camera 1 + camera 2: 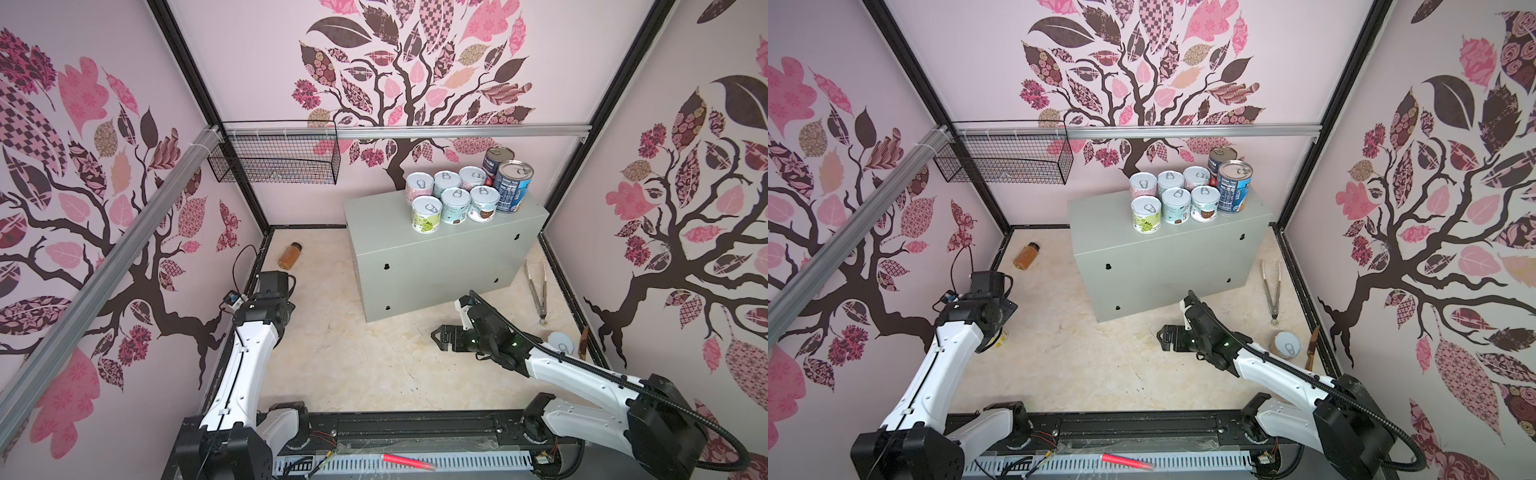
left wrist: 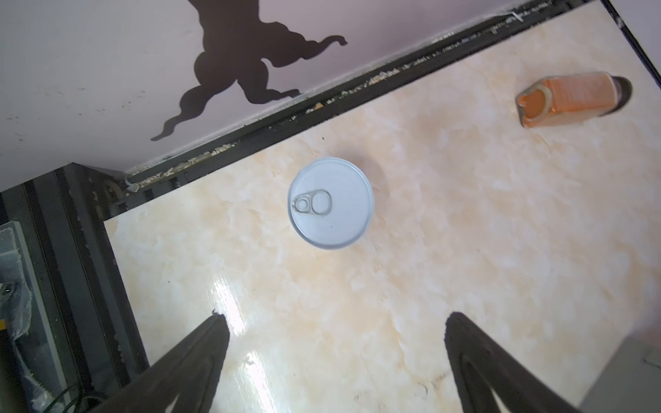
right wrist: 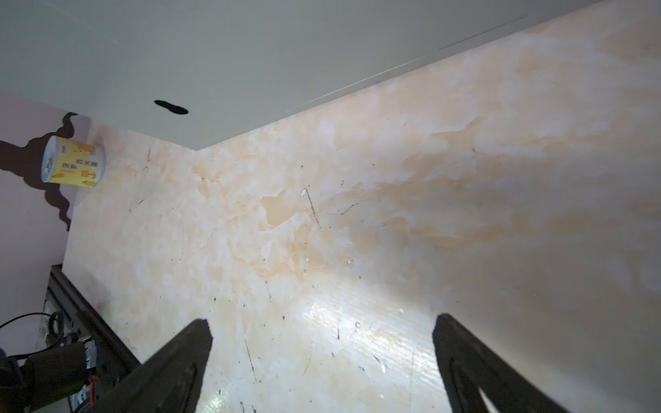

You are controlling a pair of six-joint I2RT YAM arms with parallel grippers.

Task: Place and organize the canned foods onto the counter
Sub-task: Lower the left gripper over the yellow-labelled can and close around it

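Observation:
The can is standing upright below with bare floor around it. My left gripper should next lower its open fingers on both sides of the white lid of the yellow-labelled can (image 1: 1000, 340) and close.
The counter (image 1: 444, 253) is a grey metal box at the back right. On its top stand several short white-lidded cans (image 1: 455, 205) and two taller cans (image 1: 513, 187). In the left wrist view my left gripper (image 2: 332, 318) hangs open above the floor, apart from an upright white-lidded can (image 2: 331, 203). The same yellow-labelled can (image 3: 73, 162) shows by the left wall, mostly hidden under the left arm (image 1: 1000, 338) in a top view. My right gripper (image 1: 436, 336) is open and empty, low over the floor in front of the counter. Another short can (image 1: 1287, 345) stands beside the right arm.
An amber bottle (image 1: 289, 254) lies on the floor at the back left. Metal tongs (image 1: 536, 286) lie right of the counter. A brown-handled tool (image 1: 584, 340) rests by the right wall. A black wire basket (image 1: 274, 160) hangs on the back rail.

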